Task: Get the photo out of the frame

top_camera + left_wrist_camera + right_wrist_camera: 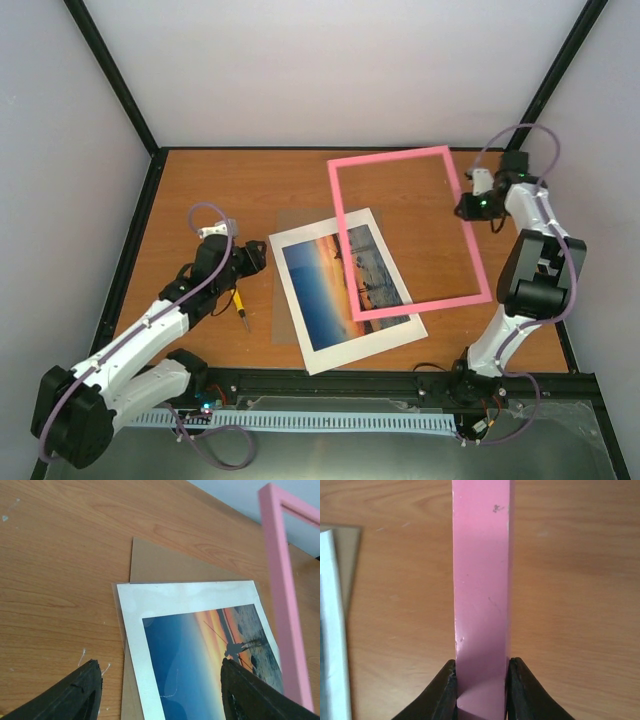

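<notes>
One bar of the frame is still hanging over the photo. My right gripper needs to move the frame to the right in the top view next and lower it onto bare wood (462, 246) (564, 611).
My right gripper (468, 206) is shut on the right-hand rail of the pink frame (410, 235). The frame hangs tilted above the table and the wood shows through its opening. In the right wrist view both fingers (442, 692) press the sides of the frame (482, 580). The photo (335, 272), an orange-and-blue sunset, lies flat on the table inside a white mat (300, 310), on a brown backing board (288, 222). The frame's near-left corner overlaps the photo in the top view. My left gripper (159, 682) stands open just above the photo (200, 645) and mat (185, 594), holding nothing.
A yellow-handled tool (240, 303) lies on the table beside the left arm. Black enclosure posts (115, 80) and white walls ring the wooden table (250, 180). In the left wrist view the frame rail (282, 580) rises at the right.
</notes>
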